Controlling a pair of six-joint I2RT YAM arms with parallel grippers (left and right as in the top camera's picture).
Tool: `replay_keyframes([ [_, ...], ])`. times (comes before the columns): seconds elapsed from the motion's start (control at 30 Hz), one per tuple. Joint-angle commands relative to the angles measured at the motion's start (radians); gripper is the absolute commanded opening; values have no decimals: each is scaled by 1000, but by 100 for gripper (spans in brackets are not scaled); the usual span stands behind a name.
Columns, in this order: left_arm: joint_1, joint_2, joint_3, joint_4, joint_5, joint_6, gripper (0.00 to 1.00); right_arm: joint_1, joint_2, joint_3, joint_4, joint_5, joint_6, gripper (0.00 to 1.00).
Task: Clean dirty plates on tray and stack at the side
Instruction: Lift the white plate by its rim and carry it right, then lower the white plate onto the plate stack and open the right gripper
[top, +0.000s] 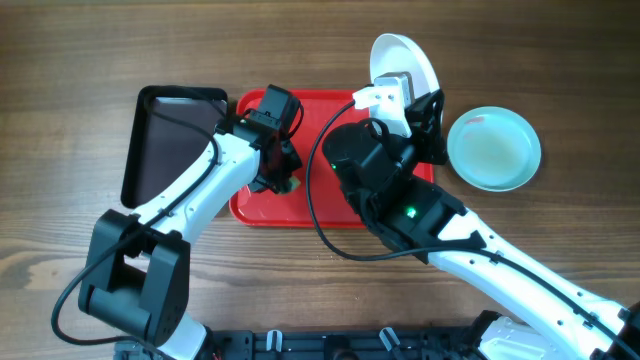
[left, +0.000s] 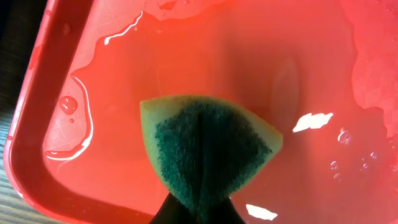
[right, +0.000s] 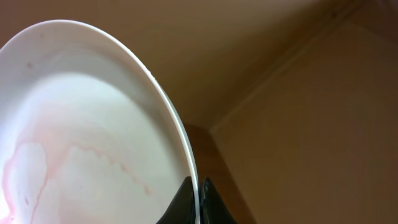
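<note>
My right gripper should next swing to the right in the overhead view, then level its tilted plate and lower it for release onto the mint-blue plate (top: 493, 148), because that plate lies flat.
My right gripper (right: 198, 198) is shut on the rim of a white plate (right: 93, 124) and holds it tilted up on edge. Faint pink smears run across its face. From overhead this white plate (top: 408, 60) stands above the far right corner of the red tray (top: 250, 210). A pale mint-blue plate (top: 493, 148) lies flat on the table to the right of the tray. My left gripper (left: 199, 213) is shut on a yellow sponge with a green scouring face (left: 208, 149), just above the wet tray floor (left: 124, 74). Water puddles glisten there.
A smaller black tray (top: 170, 130) lies against the red tray's left side. Both arms cross over the red tray, and a black cable (top: 315, 200) loops above it. Bare wooden table (top: 560, 80) surrounds the trays.
</note>
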Motion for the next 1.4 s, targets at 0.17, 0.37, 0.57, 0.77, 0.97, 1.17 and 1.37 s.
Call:
replay_keyframes([
  [0.17, -3, 10, 8, 3, 8, 16, 4, 6, -13, 3, 7, 42, -36, 4],
  [0.37, -3, 10, 8, 3, 8, 16, 4, 6, -13, 3, -12, -34, 4, 4],
  [0.57, -3, 10, 8, 2, 8, 16, 4, -32, -8, 3, -289, -449, 452, 4],
  [0.77, -3, 10, 8, 3, 8, 16, 4, -249, 13, 2, -420, -914, 684, 4],
  [0.97, -3, 10, 8, 3, 8, 16, 4, -527, 14, 2, -423, -1260, 669, 4],
  [1.17, -3, 10, 8, 3, 8, 16, 4, -843, 22, 1, -473, -1432, 675, 4],
  [1.37, -3, 10, 8, 5, 8, 16, 4, -1128, 88, -46, -433, -1439, 700, 4],
])
